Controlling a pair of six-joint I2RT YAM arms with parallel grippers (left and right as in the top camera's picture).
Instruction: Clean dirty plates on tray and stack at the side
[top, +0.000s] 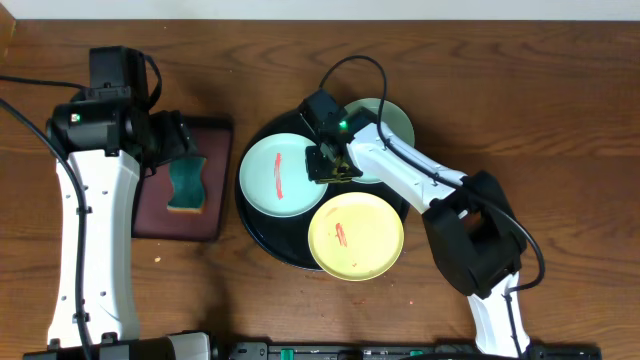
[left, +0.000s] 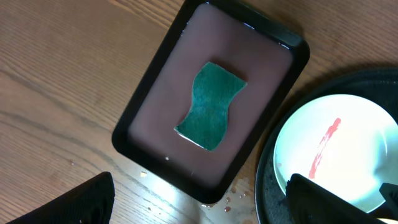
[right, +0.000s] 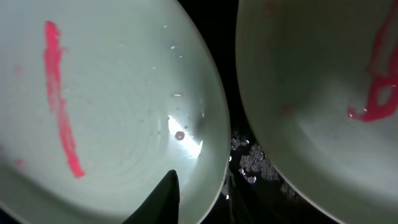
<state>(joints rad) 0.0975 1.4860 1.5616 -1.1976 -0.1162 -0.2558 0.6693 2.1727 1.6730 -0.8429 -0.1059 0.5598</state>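
Observation:
The left gripper moves down with open fingers onto the narrow middle of the green sponge (top: 187, 184) (left: 212, 107) next and closes. The sponge lies in the rectangular tray below it.
The round black tray (top: 283, 243) holds three plates. A pale aqua plate (top: 275, 175) with a red smear lies at its left, a second aqua plate (top: 392, 125) at the back right, and a pale yellow plate (top: 357, 238) with a red smear in front. My right gripper (top: 328, 162) is closing on the right rim of the left aqua plate (right: 112, 106), one finger inside the rim and one outside (right: 199, 199). The second aqua plate (right: 311, 93) lies beside it. My left gripper (left: 211, 205) is open and empty above the table, near the rectangular tray's corner.
A rectangular black-rimmed tray (top: 218, 190) with a reddish-brown inside stands left of the round tray and holds a wavy green sponge (top: 185, 185). The sponge (left: 211, 106) and this tray (left: 146, 115) show in the left wrist view. Water drops (left: 233, 196) lie on the wood.

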